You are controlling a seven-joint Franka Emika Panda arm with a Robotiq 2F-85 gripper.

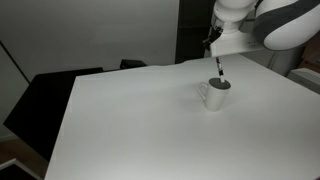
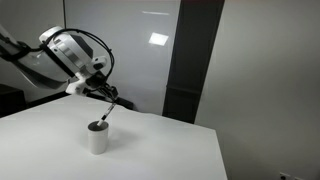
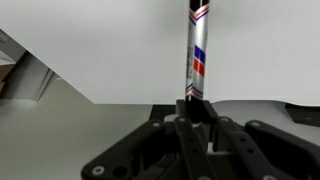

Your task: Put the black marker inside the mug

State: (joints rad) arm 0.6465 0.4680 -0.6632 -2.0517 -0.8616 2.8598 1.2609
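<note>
My gripper should go down next toward the mug's opening (image 1: 219,83) below it and let go of the black marker there, because the marker's lower tip is already at the mug's rim.
The white mug (image 1: 213,97) stands upright on the white table (image 1: 140,120); it also shows in an exterior view (image 2: 97,140). My gripper (image 1: 216,52) hangs just above the mug and is shut on the black marker (image 1: 220,70). The marker points down at a slant, with its lower tip at or just inside the mug's rim, as seen in an exterior view (image 2: 104,113). In the wrist view the marker (image 3: 196,50), with a whitish band and red and blue marks, sticks out from between the shut fingers (image 3: 190,105). The mug is hidden in the wrist view.
A black, boxy piece of furniture (image 1: 45,100) stands at the table's left edge. A tall dark panel (image 2: 192,60) is behind the table against the pale wall. The table's far corner (image 2: 205,128) lies to the right of the mug.
</note>
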